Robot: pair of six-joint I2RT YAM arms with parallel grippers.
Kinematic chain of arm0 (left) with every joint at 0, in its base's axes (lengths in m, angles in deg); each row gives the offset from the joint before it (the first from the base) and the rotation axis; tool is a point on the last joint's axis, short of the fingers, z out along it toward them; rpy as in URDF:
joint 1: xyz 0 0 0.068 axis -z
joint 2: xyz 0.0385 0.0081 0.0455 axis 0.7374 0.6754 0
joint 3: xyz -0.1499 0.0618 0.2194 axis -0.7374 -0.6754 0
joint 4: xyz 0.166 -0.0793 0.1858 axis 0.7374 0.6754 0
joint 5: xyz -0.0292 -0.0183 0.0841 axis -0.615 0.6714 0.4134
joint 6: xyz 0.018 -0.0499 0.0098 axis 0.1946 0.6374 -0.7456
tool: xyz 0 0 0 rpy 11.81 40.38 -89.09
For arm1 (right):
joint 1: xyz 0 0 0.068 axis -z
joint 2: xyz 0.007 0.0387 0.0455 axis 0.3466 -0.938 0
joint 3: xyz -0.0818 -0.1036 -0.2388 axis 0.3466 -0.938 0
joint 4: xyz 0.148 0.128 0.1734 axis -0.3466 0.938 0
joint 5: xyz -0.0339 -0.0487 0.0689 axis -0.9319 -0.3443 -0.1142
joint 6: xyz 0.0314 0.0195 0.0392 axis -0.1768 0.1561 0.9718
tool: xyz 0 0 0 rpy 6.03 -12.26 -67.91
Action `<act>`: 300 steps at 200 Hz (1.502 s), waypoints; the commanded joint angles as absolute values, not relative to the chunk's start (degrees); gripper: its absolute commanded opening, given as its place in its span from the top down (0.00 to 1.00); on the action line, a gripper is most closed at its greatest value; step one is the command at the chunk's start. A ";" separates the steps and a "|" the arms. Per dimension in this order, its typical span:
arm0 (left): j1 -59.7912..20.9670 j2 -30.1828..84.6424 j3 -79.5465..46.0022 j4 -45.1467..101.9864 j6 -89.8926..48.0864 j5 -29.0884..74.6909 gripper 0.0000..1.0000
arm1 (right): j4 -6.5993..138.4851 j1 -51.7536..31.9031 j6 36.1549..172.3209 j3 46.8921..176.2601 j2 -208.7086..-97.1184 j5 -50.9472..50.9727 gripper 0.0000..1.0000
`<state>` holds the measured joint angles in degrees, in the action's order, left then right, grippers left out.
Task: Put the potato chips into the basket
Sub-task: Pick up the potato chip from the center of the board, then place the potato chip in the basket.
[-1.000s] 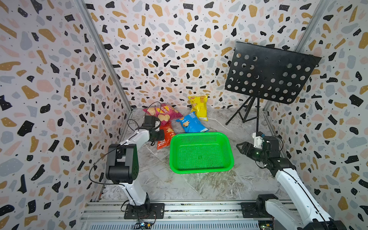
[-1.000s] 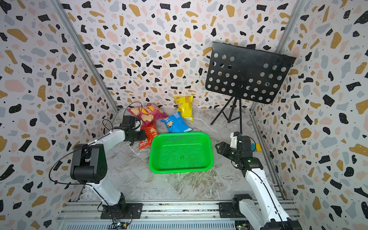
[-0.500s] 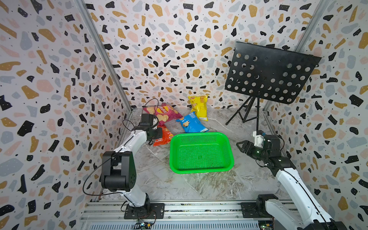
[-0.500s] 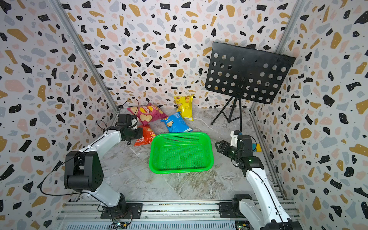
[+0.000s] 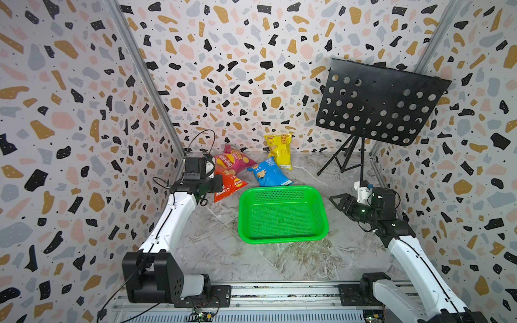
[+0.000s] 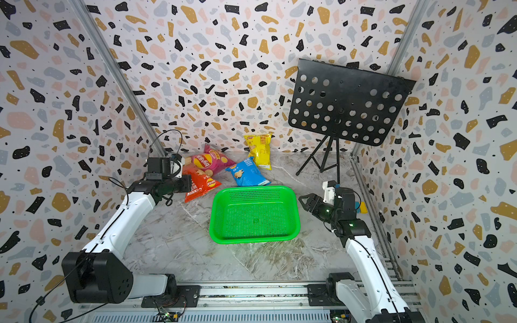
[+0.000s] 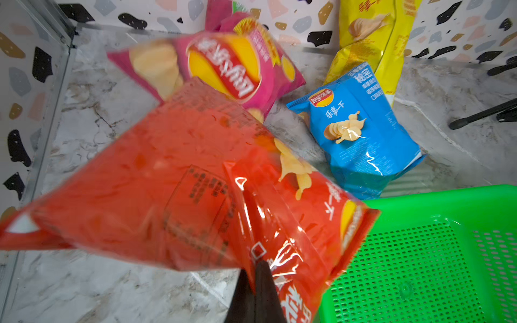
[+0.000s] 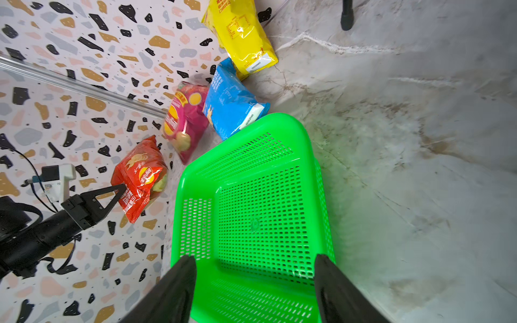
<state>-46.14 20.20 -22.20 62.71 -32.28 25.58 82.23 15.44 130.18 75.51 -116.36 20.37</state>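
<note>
The basket's nearer end is empty, so I should swing my left gripper back and down, turn it toward that end and release the red bag's fold there.
My left gripper is shut on a fold midway along the red potato chips bag, which hangs clear of the floor just left of the green basket. In both top views the left gripper sits at the red bag. The pink bag, the blue bag and the yellow bag lie behind the basket, the yellow one leaning on the back wall. My right gripper stands open with nothing between its fingers, by the basket's right rim.
A black perforated music stand on a tripod stands at the back right. A small blue-and-yellow block lies by the right wall behind my right arm. The left wall is close to my left arm.
My left gripper has shut on the red bag and raised it off the floor, and the left arm's elbow has swung outward. The right arm has moved only slightly.
</note>
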 commanded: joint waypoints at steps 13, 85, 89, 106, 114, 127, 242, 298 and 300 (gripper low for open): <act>-46.37 16.11 -17.25 66.57 -34.55 18.61 1.00 | 76.85 14.65 134.94 78.41 -115.46 25.10 0.31; -43.44 13.72 -14.07 72.31 -37.94 -2.27 1.00 | 76.24 7.32 134.32 82.51 -117.61 26.13 0.35; -42.91 13.76 -14.10 72.40 -38.11 -2.15 1.00 | 76.74 6.98 133.89 82.79 -117.66 25.86 0.35; -40.45 13.85 -14.77 72.44 -38.80 -2.42 1.00 | 78.76 6.05 132.29 83.98 -117.62 24.60 0.35; -39.12 13.92 -15.37 72.33 -39.04 -2.52 1.00 | 79.53 5.91 131.75 84.21 -117.58 24.16 0.35; -36.55 13.95 -16.71 71.98 -39.64 -2.43 1.00 | 80.49 5.86 131.12 84.30 -117.23 23.44 0.35; -25.89 17.80 -34.07 58.06 -47.92 2.79 1.00 | 83.68 5.82 128.53 83.35 -116.51 22.12 0.34; -25.58 18.12 -39.85 49.41 -50.23 8.63 1.00 | 83.09 5.75 128.17 83.25 -118.66 22.69 0.34; -25.57 18.01 -40.06 49.20 -50.25 8.72 1.00 | 83.07 5.70 128.08 83.25 -118.75 22.70 0.34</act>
<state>-25.91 18.21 -38.90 56.74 -47.88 6.26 82.99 6.06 129.22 82.22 -118.09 22.51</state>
